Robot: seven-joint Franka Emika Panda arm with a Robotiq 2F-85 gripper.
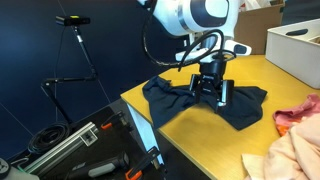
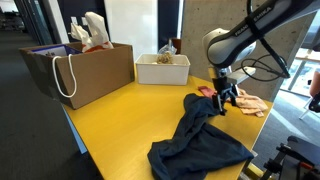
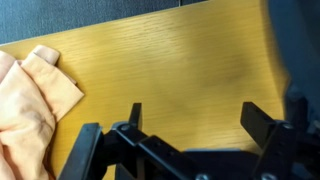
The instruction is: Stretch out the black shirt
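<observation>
Only bare table shows between my gripper's open fingers. So the gripper moves toward the peach cloth next, turning and lowering onto the shirt's near corner (image 1: 239, 123) beside it.
The black shirt (image 1: 205, 103) lies crumpled on the yellow table (image 1: 190, 140), also seen in an exterior view (image 2: 200, 140) as a long rumpled heap. My gripper (image 1: 211, 92) hovers just above the shirt's middle in an exterior view and over its far end in the other (image 2: 226, 102). In the wrist view the gripper (image 3: 196, 118) is open and empty, with bare yellow table between the fingers. A dark blurred strip of the shirt (image 3: 300, 60) shows at the right edge.
A peach cloth (image 3: 25, 110) lies on the table, also in both exterior views (image 1: 290, 145) (image 2: 250, 101). A white box (image 2: 162, 68) and a brown cardboard box (image 2: 85, 68) stand at the table's far side. A camera on a jointed arm stands beside the table.
</observation>
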